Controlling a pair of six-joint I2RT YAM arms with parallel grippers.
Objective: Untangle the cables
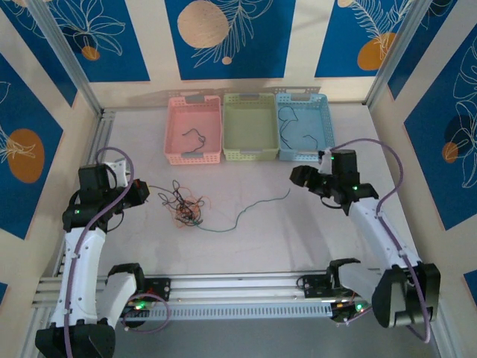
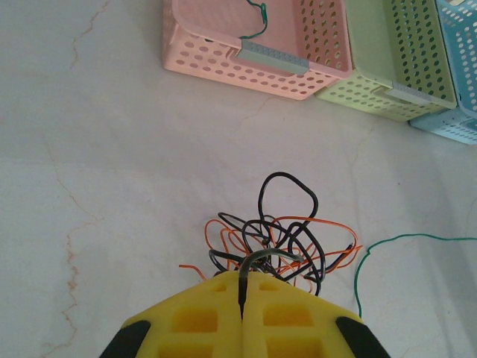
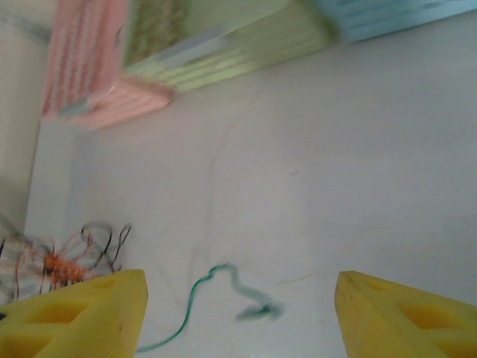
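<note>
The right gripper will next move back toward the clump and go down onto the green cable [image 1: 253, 209] beside the knot, since the cable is single there.
A knotted clump of black and orange cables [image 1: 186, 209] lies left of the table's middle. From it a single dark green cable [image 1: 253, 209] trails right. My left gripper [image 1: 143, 192] is just left of the clump. In the left wrist view this gripper [image 2: 242, 277] is shut on a dark cable end that arches out of the clump [image 2: 283, 239]. My right gripper [image 1: 297, 177] hovers over the green cable's far end. In the right wrist view it [image 3: 238, 321] stands open and holds nothing, with the blurred tip of the green cable [image 3: 201, 291] on the table between its yellow fingers [image 3: 82, 313].
Three baskets stand in a row at the back: pink [image 1: 195, 156], green [image 1: 251, 154] and blue [image 1: 304, 155]. The pink one holds a thin dark wire and the blue one holds dark strands. Aluminium rails run along the left side and near edge.
</note>
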